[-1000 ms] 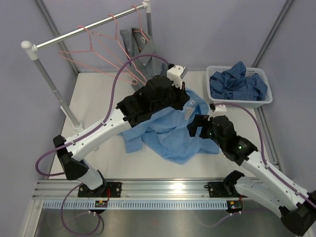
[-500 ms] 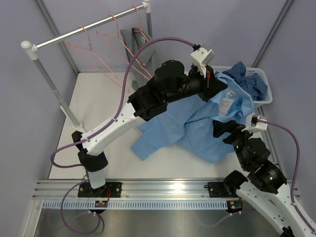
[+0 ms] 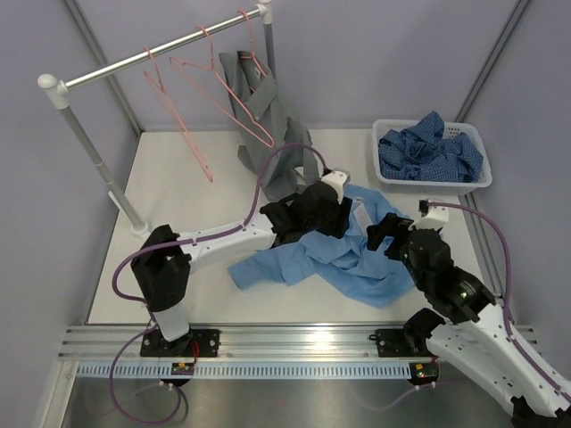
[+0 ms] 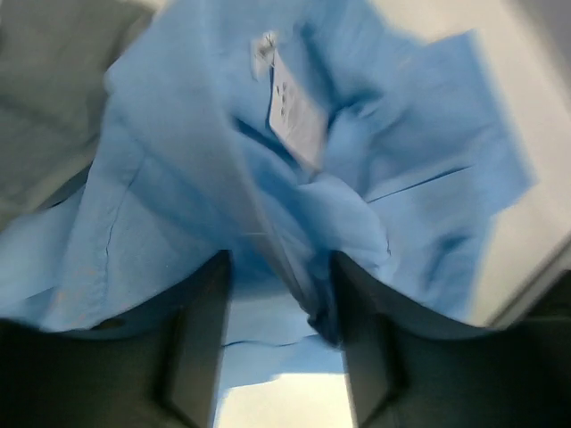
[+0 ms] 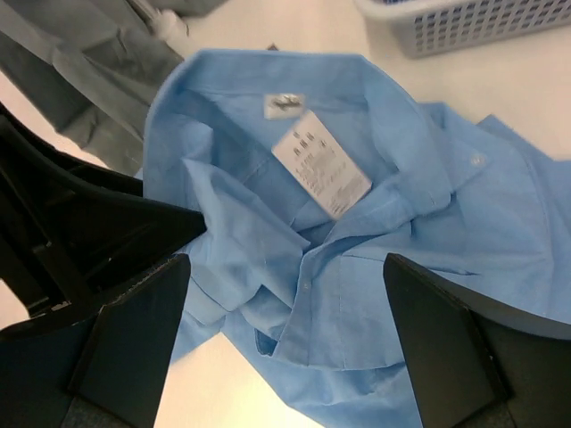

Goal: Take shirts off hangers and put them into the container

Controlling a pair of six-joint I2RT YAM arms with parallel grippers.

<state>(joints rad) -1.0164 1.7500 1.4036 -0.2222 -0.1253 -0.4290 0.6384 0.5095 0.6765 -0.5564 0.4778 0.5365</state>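
Observation:
My right gripper will move down and to the left in the top view and bring its open fingers around the shirt's placket fold (image 3: 349, 246) (image 5: 306, 281), which lies there.
The light blue shirt (image 3: 357, 267) lies crumpled on the table's middle, collar and white label up (image 5: 321, 165). My left gripper (image 3: 337, 207) sits low at its collar. In the left wrist view its jaws (image 4: 281, 294) stand apart, open, with loose folds of the shirt (image 4: 178, 178) draped over and between them. My right gripper (image 3: 385, 234) hovers wide open over the shirt's front placket (image 5: 285, 267). The dark blue checked shirt (image 3: 428, 152) fills the white container (image 3: 433, 186) at back right. The grey shirt (image 3: 259, 107) hangs on a pink hanger at the rail.
Two bare pink hangers (image 3: 210, 174) dangle from the metal rail (image 3: 161, 52) at back left. The rail's post (image 3: 89, 143) stands on the table's left side. Grey cloth (image 5: 80, 71) hangs close behind the blue shirt. The container's corner (image 5: 482, 27) shows in the right wrist view.
The left arm, which had lifted the light blue shirt toward the container, has dropped back to the table's middle and its jaws have parted. The shirt has fallen flat. The right gripper moved in over it.

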